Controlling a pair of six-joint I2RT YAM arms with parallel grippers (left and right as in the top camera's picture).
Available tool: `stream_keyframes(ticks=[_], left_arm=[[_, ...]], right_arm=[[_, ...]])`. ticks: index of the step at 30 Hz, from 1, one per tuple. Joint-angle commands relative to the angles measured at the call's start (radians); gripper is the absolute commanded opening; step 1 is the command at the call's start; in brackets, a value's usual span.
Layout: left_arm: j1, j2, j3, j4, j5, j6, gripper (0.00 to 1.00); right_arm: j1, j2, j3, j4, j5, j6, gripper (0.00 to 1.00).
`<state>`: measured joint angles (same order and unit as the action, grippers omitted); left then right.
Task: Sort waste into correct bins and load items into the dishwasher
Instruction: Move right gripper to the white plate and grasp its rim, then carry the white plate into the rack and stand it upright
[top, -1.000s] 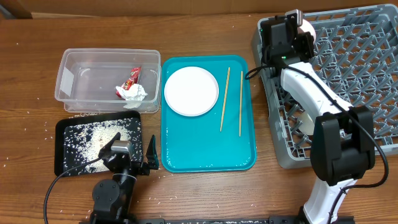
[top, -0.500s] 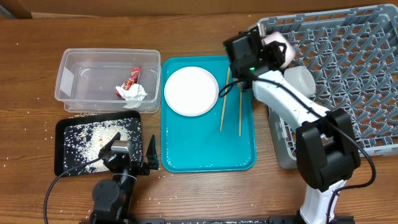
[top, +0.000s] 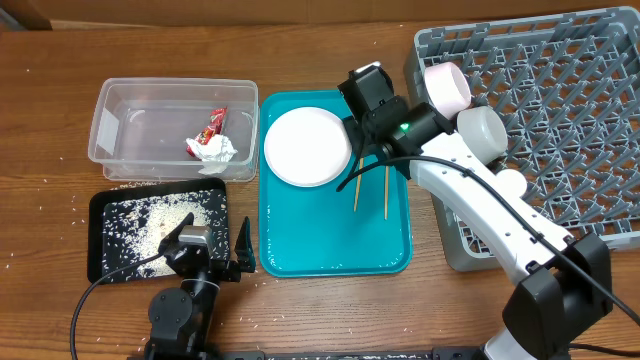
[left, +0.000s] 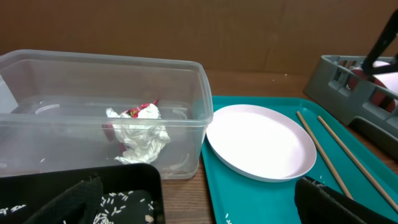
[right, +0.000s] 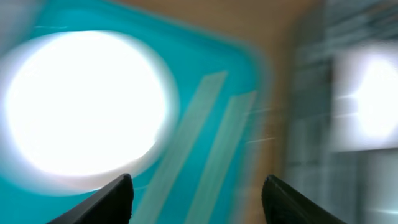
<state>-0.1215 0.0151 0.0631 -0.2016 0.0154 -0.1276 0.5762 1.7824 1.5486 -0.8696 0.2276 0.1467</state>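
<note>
The plate's rim beside the chopsticks is below my right gripper, to its left in the overhead view, so next I need to lower and shift my right gripper onto that rim.
My right gripper (top: 362, 125) hangs open and empty over the far right of the teal tray (top: 335, 230), between the white plate (top: 307, 146) and the two chopsticks (top: 360, 185). Its wrist view is blurred, showing the plate (right: 81, 106) and the chopsticks (right: 199, 137) below the gripper (right: 199, 199). The grey dish rack (top: 580, 100) holds a small pink bowl (top: 447, 86) and two white cups (top: 510, 184). A red-and-white wrapper (top: 210, 145) lies in the clear tub (top: 110, 125). Rice covers the black tray (top: 100, 200). My left gripper (top: 210, 245) rests open at the front, straddling the black tray and the teal tray.
Loose rice grains (top: 60, 190) are scattered on the wooden table left of the black tray and near the front edge. The rack's corner wall (left: 348, 81) rises right of the teal tray (left: 249, 199). The tub (left: 186, 93) stands close against the tray's left edge.
My right arm swung left from the rack's far left corner to above the teal tray, and its jaws opened. The small pink bowl stays behind in the rack. The left arm is still.
</note>
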Motion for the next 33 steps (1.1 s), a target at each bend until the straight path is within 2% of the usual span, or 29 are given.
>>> stream_keyframes(ticks=[1, 7, 14, 16, 18, 21, 22, 24, 29, 33], left_arm=[[0.01, -0.011, -0.004, 0.0, 0.008, 0.0, 1.0], [0.01, -0.011, -0.004, 0.0, 0.008, 0.0, 1.0], [0.01, -0.011, -0.004, 0.0, 0.008, 0.0, 1.0], [0.01, -0.011, -0.004, 0.0, 0.008, 0.001, 1.0], [0.01, -0.011, -0.004, 0.0, 0.008, 0.0, 1.0], [0.01, -0.011, -0.004, 0.0, 0.008, 0.0, 1.0], [0.01, -0.011, -0.004, 0.0, 0.008, 0.001, 1.0], [0.01, -0.011, -0.004, 0.0, 0.008, 0.0, 1.0], [0.01, -0.011, -0.004, 0.0, 0.008, 0.0, 1.0], [0.01, -0.011, -0.004, 0.0, 0.008, 0.0, 1.0]], right_arm=[[-0.007, 0.032, 0.0, -0.005, -0.466, 0.285, 0.64], [-0.009, 0.113, -0.027, -0.004, -0.393, 0.494, 0.64], [-0.022, 0.254, -0.037, 0.012, -0.378, 0.615, 0.63], [-0.022, 0.294, -0.037, 0.023, -0.379, 0.651, 0.6], [-0.022, 0.323, -0.038, 0.037, -0.38, 0.673, 0.54], [-0.022, 0.337, -0.037, 0.053, -0.386, 0.673, 0.28], [-0.022, 0.337, -0.037, 0.052, -0.386, 0.672, 0.15], [-0.023, 0.328, -0.034, 0.041, -0.386, 0.669, 0.05], [-0.047, 0.265, -0.007, -0.011, -0.336, 0.65, 0.04], [-0.071, 0.143, 0.02, -0.059, -0.146, 0.585, 0.04]])
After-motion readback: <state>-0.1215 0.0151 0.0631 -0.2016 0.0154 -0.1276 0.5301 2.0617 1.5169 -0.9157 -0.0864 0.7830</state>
